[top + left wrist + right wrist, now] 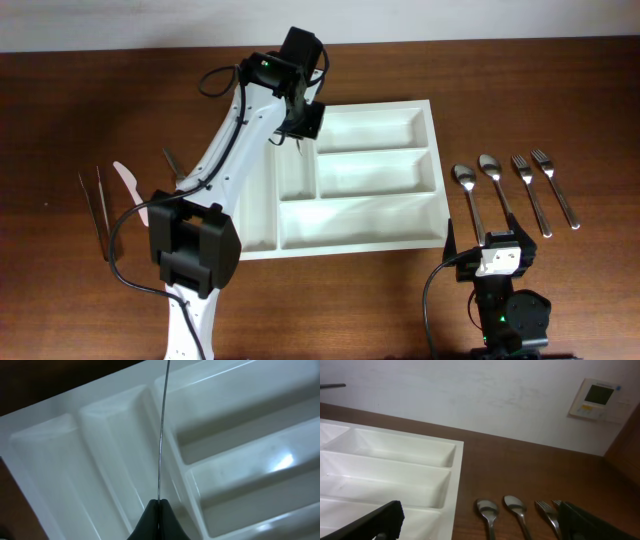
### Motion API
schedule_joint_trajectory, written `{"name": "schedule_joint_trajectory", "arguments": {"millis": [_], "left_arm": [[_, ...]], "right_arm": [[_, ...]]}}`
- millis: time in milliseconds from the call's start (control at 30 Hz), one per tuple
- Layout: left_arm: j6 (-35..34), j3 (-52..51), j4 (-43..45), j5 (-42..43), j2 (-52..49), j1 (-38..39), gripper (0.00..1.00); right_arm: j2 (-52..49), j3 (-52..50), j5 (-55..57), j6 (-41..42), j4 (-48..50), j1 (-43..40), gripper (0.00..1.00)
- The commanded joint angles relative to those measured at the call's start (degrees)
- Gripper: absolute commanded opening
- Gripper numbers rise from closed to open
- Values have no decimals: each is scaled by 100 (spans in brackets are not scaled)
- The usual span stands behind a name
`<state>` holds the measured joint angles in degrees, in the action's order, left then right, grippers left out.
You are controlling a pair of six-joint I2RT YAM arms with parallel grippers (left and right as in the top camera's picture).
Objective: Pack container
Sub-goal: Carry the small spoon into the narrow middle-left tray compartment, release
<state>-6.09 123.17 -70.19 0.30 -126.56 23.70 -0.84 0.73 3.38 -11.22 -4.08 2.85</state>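
Note:
My left gripper lowers next toward the bottom of the container's narrow section beside the wide ones and opens. That section lies empty beneath the metal utensil.
The container is a large white cutlery tray in the middle of the table, and its compartments show no cutlery inside. My left gripper hovers over its upper left part, shut on a thin metal utensil seen edge-on. In the left wrist view the jaws hold the utensil above the narrow upright compartments of the tray. My right gripper rests at the table's front right, open and empty. Its fingers frame the tray's right edge and the spoons.
Two spoons and two forks lie right of the tray. Left of the tray lie two thin metal sticks, a white utensil and a dark one. A wall lies beyond the table.

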Motion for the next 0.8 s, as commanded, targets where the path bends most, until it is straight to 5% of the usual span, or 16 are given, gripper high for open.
{"name": "schedule_joint_trajectory", "arguments": {"millis": [0,267,367,467,767], "left_arm": [[-173,-116,59,-160,-20,-39,2],[-463,-706,317,-160,-297,-39,2],[-463,-706,269,-160,-437,-39,30],[-461,-699,269,-160,-446,-50,41],[-461,289,-507,-184,-234,-525,43]], "right_arm": [[48,-39,-13,-35,-24,42,99],[48,-39,-13,-35,-24,42,99],[48,-39,-13,-35,-24,42,99],[48,-39,-13,-35,-24,42,99],[48,-39,-13,-35,-24,42,99]]}}
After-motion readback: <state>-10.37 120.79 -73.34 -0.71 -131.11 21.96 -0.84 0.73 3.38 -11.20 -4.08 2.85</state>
